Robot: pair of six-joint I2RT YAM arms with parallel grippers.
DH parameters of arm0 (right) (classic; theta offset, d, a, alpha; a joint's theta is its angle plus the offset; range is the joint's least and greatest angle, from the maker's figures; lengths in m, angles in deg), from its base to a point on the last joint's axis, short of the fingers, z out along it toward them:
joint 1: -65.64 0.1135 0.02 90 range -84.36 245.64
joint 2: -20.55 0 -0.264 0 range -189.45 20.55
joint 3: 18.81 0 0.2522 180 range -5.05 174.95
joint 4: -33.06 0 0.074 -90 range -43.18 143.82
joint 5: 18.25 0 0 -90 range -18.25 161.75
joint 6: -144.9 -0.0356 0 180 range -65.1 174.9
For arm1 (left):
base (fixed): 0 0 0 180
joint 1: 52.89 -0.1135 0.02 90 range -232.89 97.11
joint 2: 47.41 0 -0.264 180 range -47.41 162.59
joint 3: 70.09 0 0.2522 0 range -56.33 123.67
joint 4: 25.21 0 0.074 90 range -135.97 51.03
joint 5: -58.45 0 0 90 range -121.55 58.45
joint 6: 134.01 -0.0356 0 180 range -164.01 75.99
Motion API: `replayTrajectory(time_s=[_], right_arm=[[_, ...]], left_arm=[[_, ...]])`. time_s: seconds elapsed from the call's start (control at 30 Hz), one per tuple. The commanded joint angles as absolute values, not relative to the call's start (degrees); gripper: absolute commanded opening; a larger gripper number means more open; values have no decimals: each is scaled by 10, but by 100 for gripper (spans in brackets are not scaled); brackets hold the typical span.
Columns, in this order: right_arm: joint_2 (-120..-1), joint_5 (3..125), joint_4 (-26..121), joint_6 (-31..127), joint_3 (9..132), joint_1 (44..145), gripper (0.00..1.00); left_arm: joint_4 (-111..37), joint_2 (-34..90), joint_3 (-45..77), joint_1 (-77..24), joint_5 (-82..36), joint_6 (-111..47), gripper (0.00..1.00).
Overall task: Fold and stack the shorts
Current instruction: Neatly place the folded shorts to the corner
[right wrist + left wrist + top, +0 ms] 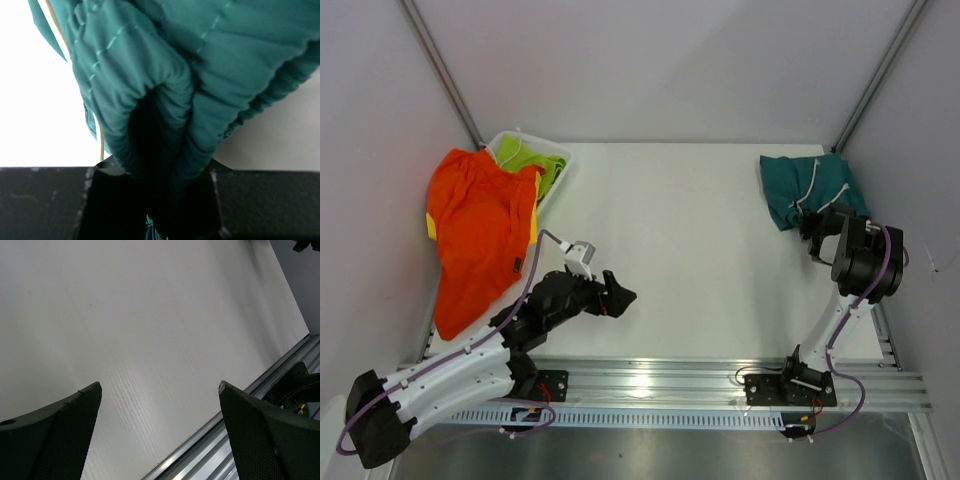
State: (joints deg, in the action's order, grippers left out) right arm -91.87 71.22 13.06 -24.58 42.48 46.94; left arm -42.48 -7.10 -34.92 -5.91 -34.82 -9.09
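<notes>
The robot's right hand will next push the teal shorts (805,185) outward to the table's far edge and let them go, as bare table still shows between them and the back wall.
The teal shorts (805,185) lie bunched at the table's far right, white drawstring on top. My right gripper (812,226) is shut on their near edge. In the right wrist view the gathered teal waistband (150,75) is pinched in the right gripper (160,172), dark fingers (45,205) on either side. The orange shorts (480,235) lie spread at the far left, draped partly over a bin. My left gripper (620,297) hovers open over bare table right of the orange pair, holding nothing. In the left wrist view the left gripper (160,385) shows both fingers (65,435) far apart.
A white bin (558,152) at the back left holds a lime-green pair (530,160). Yellow cloth (431,228) peeks from under the orange pair. A metal rail (650,380) runs along the near edge. Enclosure walls close in at left and right.
</notes>
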Motion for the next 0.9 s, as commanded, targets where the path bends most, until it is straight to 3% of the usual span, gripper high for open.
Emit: replayTrajectory(time_s=[0.0,0.27,0.37,0.4,0.47,0.67,0.87], right_arm=[[-977,731,134,-248,509,474,0],[-1061,744,197,-237,658,486,0],[-1058,754,230,-231,670,490,35],[-1042,761,251,-231,667,493,59],[-1022,774,282,-218,667,497,71],[-938,754,325,-227,617,504,76],[-838,754,506,-194,592,502,95]], left_arm=[[-399,-63,-351,-62,-340,-98,99],[-393,-33,-338,-62,-345,-102,99],[-377,-28,-334,-62,-344,-100,99],[-377,-28,-331,-62,-344,-100,99],[-379,-28,-328,-62,-344,-100,99],[-378,-35,-328,-62,-338,-95,99],[-385,-54,-325,-61,-333,-97,99]])
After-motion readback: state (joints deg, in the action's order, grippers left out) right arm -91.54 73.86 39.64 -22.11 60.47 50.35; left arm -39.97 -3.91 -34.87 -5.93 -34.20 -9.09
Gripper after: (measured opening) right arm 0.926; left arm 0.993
